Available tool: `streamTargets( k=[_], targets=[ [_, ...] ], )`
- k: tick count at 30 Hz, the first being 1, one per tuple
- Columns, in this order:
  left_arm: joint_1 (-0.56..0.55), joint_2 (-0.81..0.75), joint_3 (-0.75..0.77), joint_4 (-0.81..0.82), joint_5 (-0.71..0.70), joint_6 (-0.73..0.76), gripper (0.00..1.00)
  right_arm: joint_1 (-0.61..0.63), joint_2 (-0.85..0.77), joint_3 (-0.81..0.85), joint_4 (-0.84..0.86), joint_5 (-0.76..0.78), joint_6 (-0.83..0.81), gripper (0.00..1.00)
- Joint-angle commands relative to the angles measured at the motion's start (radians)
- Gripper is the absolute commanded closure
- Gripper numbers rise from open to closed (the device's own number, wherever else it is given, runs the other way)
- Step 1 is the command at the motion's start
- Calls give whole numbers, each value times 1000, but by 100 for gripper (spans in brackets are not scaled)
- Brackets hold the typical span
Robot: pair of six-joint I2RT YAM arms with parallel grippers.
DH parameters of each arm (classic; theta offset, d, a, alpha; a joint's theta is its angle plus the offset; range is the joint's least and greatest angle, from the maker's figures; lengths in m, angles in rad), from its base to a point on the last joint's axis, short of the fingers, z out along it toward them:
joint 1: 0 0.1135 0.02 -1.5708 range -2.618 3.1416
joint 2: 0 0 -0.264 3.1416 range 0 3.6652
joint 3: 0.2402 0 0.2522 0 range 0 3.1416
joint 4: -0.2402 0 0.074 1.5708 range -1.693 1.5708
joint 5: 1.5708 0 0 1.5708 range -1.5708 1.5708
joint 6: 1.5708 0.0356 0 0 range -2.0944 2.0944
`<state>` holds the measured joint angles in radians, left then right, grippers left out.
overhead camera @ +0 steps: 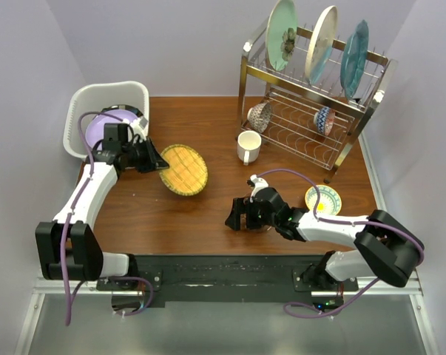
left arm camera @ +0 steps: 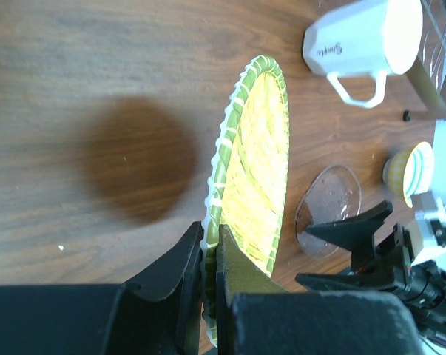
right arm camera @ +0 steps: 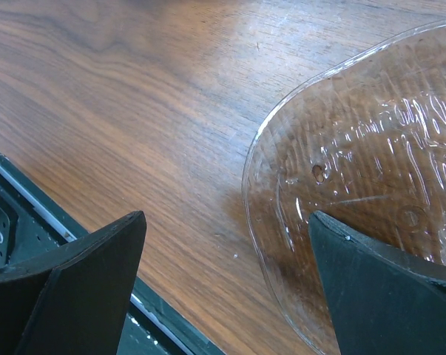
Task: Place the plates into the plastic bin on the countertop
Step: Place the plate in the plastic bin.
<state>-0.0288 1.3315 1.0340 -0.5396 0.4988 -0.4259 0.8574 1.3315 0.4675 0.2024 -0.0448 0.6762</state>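
The left gripper moves to the left in the top view over the bin's lavender plate (overhead camera: 98,127) next and releases the scalloped plate (overhead camera: 184,169), since it hangs beside the bin.
My left gripper (overhead camera: 162,164) (left arm camera: 210,244) is shut on the rim of a yellow-orange scalloped plate (overhead camera: 184,169) (left arm camera: 256,170) with a green edge. The plate hangs tilted above the countertop (overhead camera: 208,118), just right of the white plastic bin (overhead camera: 86,100). A lavender plate (overhead camera: 100,129) lies inside the bin. My right gripper (overhead camera: 236,214) (right arm camera: 226,216) stands open low over the wood, one finger over the edge of a clear glass plate (right arm camera: 370,185) (left arm camera: 328,207). Three plates stand upright on the rack: pale green (overhead camera: 283,33), cream (overhead camera: 322,41), blue (overhead camera: 353,55).
The steel wire dish rack (overhead camera: 296,111) stands at the back right with two small bowls (overhead camera: 259,116) (overhead camera: 324,120) on its lower shelf. A white mug (overhead camera: 248,146) (left arm camera: 363,41) stands before it. A small yellow-patterned bowl (overhead camera: 323,200) (left arm camera: 409,171) sits right of my right gripper.
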Motion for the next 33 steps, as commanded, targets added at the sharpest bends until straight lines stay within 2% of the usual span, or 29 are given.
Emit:
streamTargets(
  k=[1,12,20,33],
  targets=[
    [29,20,90,58,69,6,100,5,9,13,0,5,-17,5],
    [179,86,181,75,104,6,100,5,15,23,-4,3,-18,5],
    [266,124,193,135,151,-33,100,6,9,25,-9,6,-18,5],
    [342,156,244,194,178,-100,100,6,2,20,-15,6,-23,5]
  ],
)
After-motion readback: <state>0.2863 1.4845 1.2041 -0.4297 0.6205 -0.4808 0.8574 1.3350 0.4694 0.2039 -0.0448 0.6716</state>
